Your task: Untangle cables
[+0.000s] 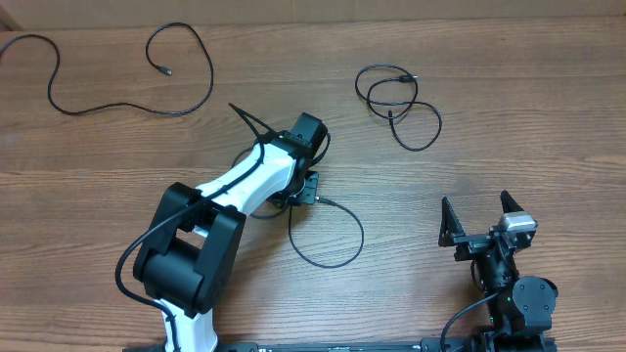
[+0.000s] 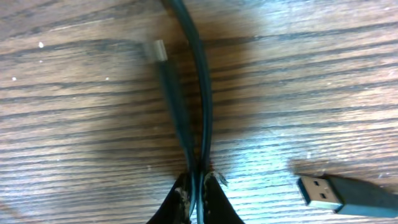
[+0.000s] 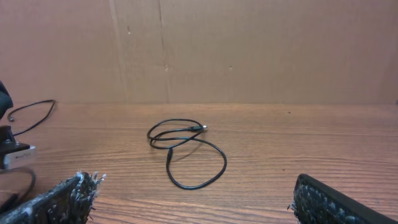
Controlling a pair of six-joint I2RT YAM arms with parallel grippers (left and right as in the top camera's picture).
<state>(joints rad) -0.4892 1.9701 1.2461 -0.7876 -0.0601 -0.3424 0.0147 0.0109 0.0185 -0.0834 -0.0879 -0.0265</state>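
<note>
My left gripper lifts and swings left in the overhead view next, over empty table, since the cable's strands (image 2: 199,124) bunch together at its finger ends.
My left gripper (image 1: 309,189) is low over the table's middle, shut on two black cable strands (image 2: 199,124) pinched between its fingertips (image 2: 198,186). That cable loops out to the right (image 1: 337,256). A small plug end (image 2: 157,51) and a USB plug (image 2: 323,191) lie beside it. A separate coiled black cable (image 1: 399,103) lies at the back right, also in the right wrist view (image 3: 186,149). A long black cable (image 1: 127,73) lies at the back left. My right gripper (image 1: 481,217) is open and empty at the front right.
A brown cardboard wall (image 3: 249,50) stands behind the wooden table (image 1: 509,147). The left arm's own black cable runs along its white body (image 1: 235,181).
</note>
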